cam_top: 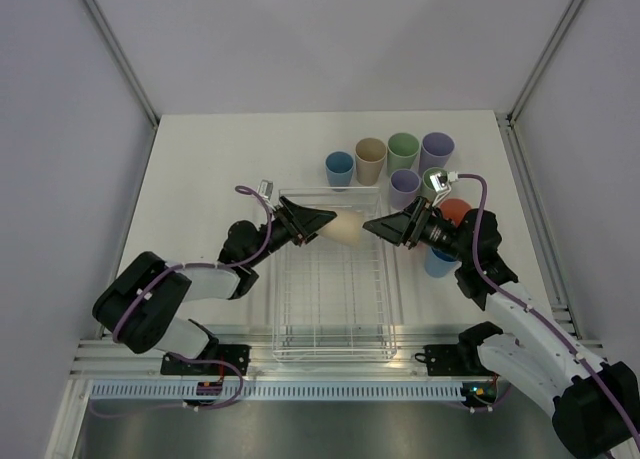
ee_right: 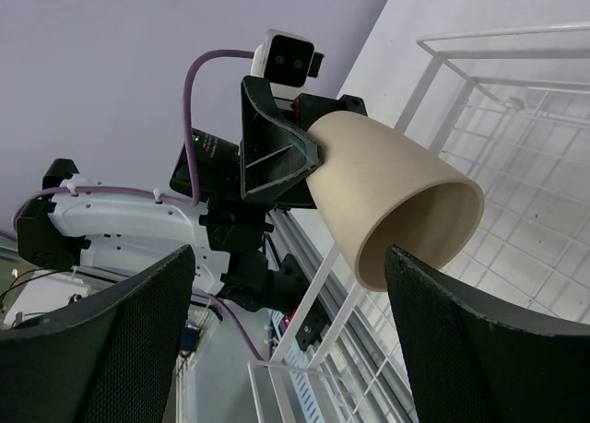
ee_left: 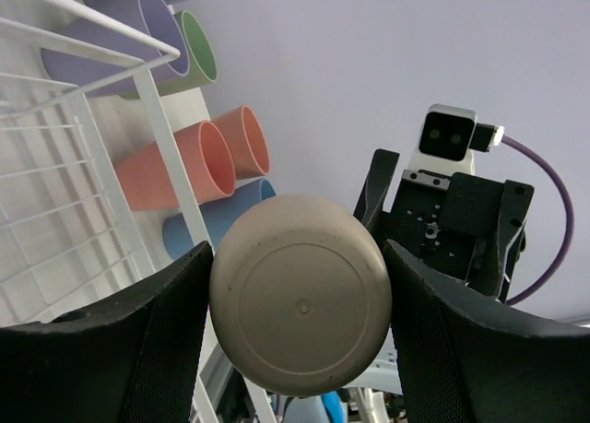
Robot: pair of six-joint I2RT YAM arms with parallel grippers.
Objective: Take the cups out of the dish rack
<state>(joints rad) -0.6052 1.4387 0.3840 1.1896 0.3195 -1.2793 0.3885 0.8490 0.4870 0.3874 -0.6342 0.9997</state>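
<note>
I will move my right gripper to the left in the top view, toward the beige cup's opening, with its fingers on both sides of the cup rim's near edge.
My left gripper is shut on a beige cup, holding it on its side above the far end of the clear dish rack. In the left wrist view the cup's round base sits squeezed between both pads. The cup's open mouth points at my right gripper, which stands open just in front of the rim, touching nothing. Several other cups stand on the table past the rack: blue, beige, green, purple.
More cups stand right of the rack: purple, green, coral and blue, partly under my right arm. The rack's white wire wall lies below the held cup. The arm bases sit at the table's near edge.
</note>
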